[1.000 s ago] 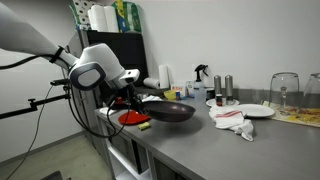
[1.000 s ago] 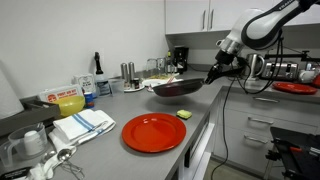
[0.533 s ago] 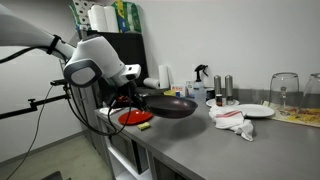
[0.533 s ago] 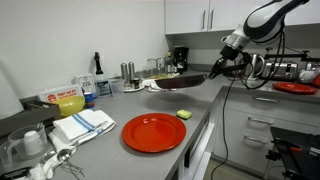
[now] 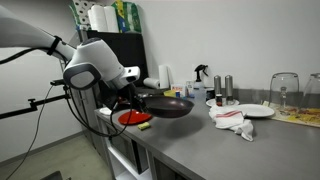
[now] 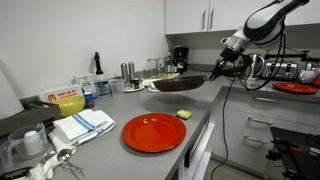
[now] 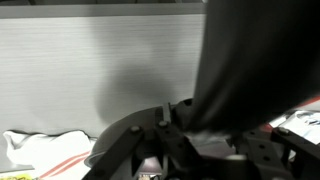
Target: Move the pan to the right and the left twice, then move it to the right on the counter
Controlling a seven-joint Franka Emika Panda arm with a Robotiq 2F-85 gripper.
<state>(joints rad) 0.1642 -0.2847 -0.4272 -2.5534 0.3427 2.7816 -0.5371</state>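
I should next move my gripper down and toward the white cloth and let go of the pan [image 5: 171, 107] on the bare counter beside the cloth, because it still hangs in the air.
The black pan [image 5: 171, 107] hangs in the air above the grey steel counter [image 5: 200, 140], held by its handle. It also shows in the other exterior view [image 6: 178, 83], lifted clear of the counter [image 6: 110, 115]. My gripper [image 5: 138, 97] is shut on the pan's handle, also seen from the other side [image 6: 215, 67]. In the wrist view the pan [image 7: 255, 60] fills the right side as a dark blurred shape, and the gripper [image 7: 165, 125] fingers sit at the bottom.
A red plate [image 6: 153, 131] and a yellow-green sponge [image 6: 184, 114] lie near the counter's front edge. A white plate [image 5: 246, 110] and a white cloth [image 5: 232, 122] lie further along. Bottles, shakers [image 5: 222, 88] and glasses [image 5: 284, 90] stand at the back.
The pan has risen a little and moved slightly sideways with the gripper over the last second. Since half a second ago almost nothing has moved.
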